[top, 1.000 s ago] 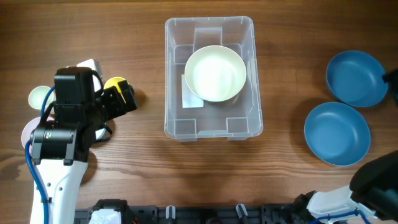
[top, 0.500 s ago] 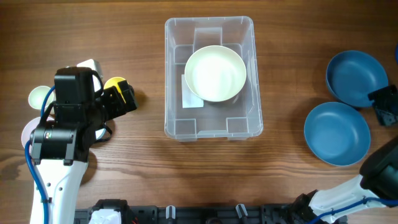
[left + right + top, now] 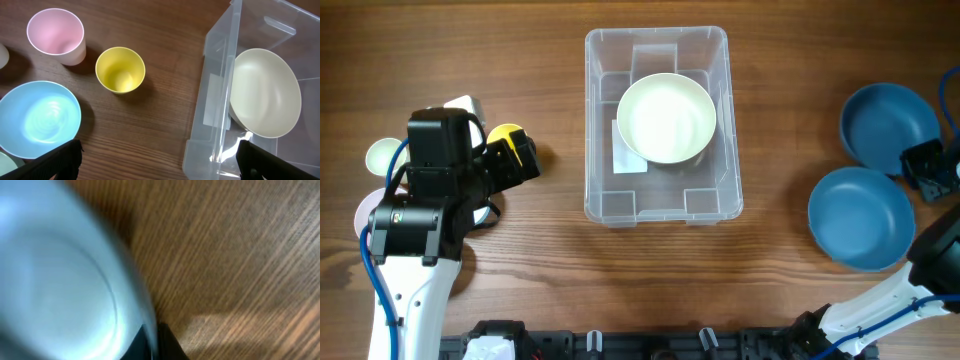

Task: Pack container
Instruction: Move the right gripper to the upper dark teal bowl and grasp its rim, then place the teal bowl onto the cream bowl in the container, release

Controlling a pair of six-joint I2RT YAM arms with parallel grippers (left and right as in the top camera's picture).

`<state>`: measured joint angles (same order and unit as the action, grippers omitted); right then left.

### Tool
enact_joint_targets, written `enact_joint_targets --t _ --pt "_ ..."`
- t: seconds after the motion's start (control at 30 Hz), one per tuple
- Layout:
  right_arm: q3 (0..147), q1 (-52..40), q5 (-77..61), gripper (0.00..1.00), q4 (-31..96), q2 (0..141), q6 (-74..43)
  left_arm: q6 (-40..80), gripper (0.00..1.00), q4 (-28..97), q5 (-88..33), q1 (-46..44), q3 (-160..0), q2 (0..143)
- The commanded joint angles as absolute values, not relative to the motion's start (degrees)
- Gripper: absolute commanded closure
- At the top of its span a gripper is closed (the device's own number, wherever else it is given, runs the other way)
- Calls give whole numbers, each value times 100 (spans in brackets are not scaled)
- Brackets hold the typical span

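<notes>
Next, my right gripper rises, crosses to the left in the overhead view and lowers over the cream bowl (image 3: pixel 666 117) to release. The bowl's hollow faces up empty.
The container (image 3: pixel 658 203) is a clear bin at the table's middle, with a cream bowl (image 3: pixel 666 117) resting inside. In the left wrist view its near wall (image 3: pixel 218 100) and the cream bowl (image 3: pixel 265 92) show at right. My right gripper (image 3: pixel 927 166) is shut on the rim of the farther dark blue bowl (image 3: pixel 883 122). In the right wrist view that blue bowl (image 3: pixel 60 280) fills the left and the gripper (image 3: pixel 151 342) pinches its edge. My left gripper (image 3: pixel 160 165) hangs open and empty left of the container, and in the overhead view the left gripper (image 3: pixel 525 158) is over the cups.
A second dark blue bowl (image 3: pixel 861 215) lies beside the held one. Left of the container stand a yellow cup (image 3: pixel 120 70), a pink cup (image 3: pixel 55 35) and a light blue bowl (image 3: pixel 37 120). A pale cup (image 3: pixel 384 155) sits at the far left.
My right gripper came in from the right edge to the farther blue bowl and shut on its rim; the bowl shifted slightly left. The left arm stayed put.
</notes>
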<state>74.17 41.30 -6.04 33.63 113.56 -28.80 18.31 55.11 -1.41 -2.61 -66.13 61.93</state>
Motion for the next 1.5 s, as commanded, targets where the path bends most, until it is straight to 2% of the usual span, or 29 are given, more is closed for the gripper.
enact_joint_targets --t 0.0,0.17,0.33,0.53,0.7,0.77,0.9,1.0,1.17,1.47 --pt "7382 4104 -902 95 3334 11421 -2862 1737 0 5513 -211 -235 -6702 6163" --pt "7446 4053 -1457 96 3341 11153 -2856 1737 0 5511 -211 -235 -6702 6163" --pt "7837 3511 -1511 96 3544 10049 -2390 1737 0 5511 -211 -235 -6702 6163" --pt "8283 1881 -1450 96 4106 8750 -1645 1737 0 5511 -211 -235 -6702 6163" --pt "8604 228 -1278 96 4436 8604 -1623 1737 0 5513 -211 -235 -6702 6163" --pt "8606 -408 -727 96 4421 8604 -1623 1737 0 5511 -211 -235 -6702 6163" --pt "8976 -1256 -104 96 4685 8829 -1544 1737 0 5511 -211 -235 -6702 6163" --pt "9937 -1640 176 96 5310 9369 -1516 1737 0 5511 -211 -235 -6702 6163" --pt "11098 -1723 -19 96 6027 10440 -1511 1737 0 5513 -211 -235 -6702 6163" --pt "11115 -1730 -152 96 6198 11935 -1511 1737 0 5513 -211 -235 -6702 6163"
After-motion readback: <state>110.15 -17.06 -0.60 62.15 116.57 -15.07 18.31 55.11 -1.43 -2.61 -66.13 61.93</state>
